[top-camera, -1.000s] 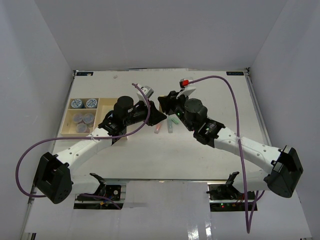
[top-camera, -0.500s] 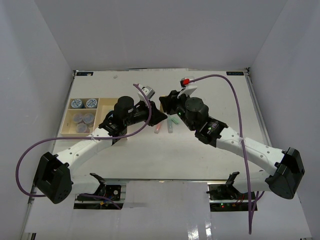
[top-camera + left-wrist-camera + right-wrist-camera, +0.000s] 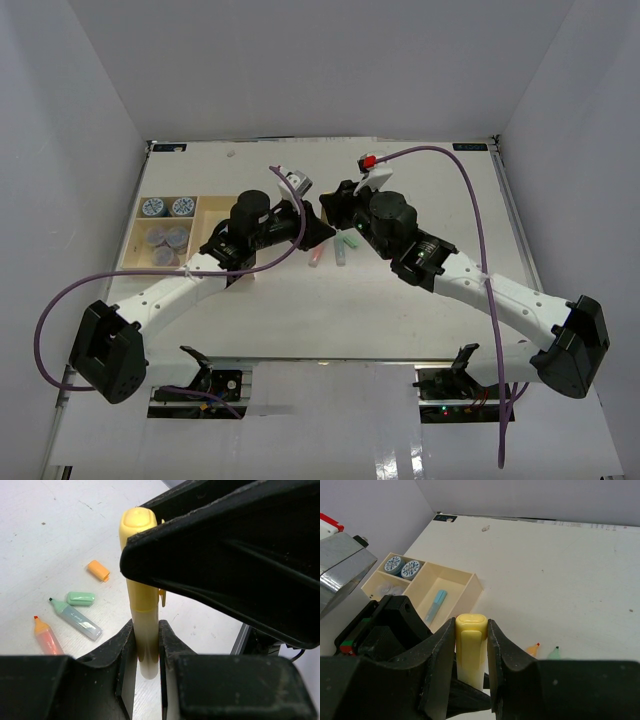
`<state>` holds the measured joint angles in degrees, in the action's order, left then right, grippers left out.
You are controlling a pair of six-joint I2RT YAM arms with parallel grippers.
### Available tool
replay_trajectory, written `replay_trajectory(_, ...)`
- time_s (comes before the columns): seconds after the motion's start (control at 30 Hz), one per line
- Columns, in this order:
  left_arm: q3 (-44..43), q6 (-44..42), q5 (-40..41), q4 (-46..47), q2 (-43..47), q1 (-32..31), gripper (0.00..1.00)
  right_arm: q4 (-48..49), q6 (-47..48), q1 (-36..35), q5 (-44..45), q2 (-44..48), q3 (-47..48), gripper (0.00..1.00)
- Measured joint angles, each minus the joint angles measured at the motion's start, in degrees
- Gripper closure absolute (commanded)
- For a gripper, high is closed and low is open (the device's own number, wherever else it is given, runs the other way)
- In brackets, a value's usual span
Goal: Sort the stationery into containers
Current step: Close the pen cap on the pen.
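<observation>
My left gripper moves toward the tray's roomy blue-stick section (image 3: 213,212) next, below it and to the left in the top view, then lowers and releases the highlighter.
A yellow highlighter (image 3: 142,595) hangs above the table between both grippers. My left gripper (image 3: 146,630) is shut on its pale body. My right gripper (image 3: 471,625) is shut on its yellow cap (image 3: 471,640). In the top view the two grippers meet tip to tip, left gripper (image 3: 318,228) against right gripper (image 3: 335,205), and hide the highlighter. The beige tray (image 3: 451,582) at the left holds a blue stick (image 3: 436,605), two blue-lidded jars (image 3: 167,207) and grey-purple jars (image 3: 167,245).
Loose on the table under the grippers lie an uncapped pink-orange highlighter (image 3: 46,637), an uncapped green highlighter (image 3: 75,619), a green cap (image 3: 80,598) and an orange cap (image 3: 98,570). White walls enclose the table on three sides.
Both grippers have drifted slightly toward the back of the table together, still shut on the yellow highlighter. The tray and loose pieces have not moved.
</observation>
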<state>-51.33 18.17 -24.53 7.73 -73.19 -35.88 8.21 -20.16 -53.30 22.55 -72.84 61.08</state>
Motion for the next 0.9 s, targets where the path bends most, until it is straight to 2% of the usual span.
replay_trajectory(0.4, -1.11, -2.43, 0.90, -1.77, -0.46, -0.04, 0.84, -0.94, -0.13, 0.70, -1.51, -0.31, 0.26, 0.92)
replay_trajectory(0.9, -2.69, -4.46, 1.88, -5.84, -1.40, -0.26, 0.85, 2.45, -1.97, 1.38, -3.28, -0.46, -3.58, 0.92)
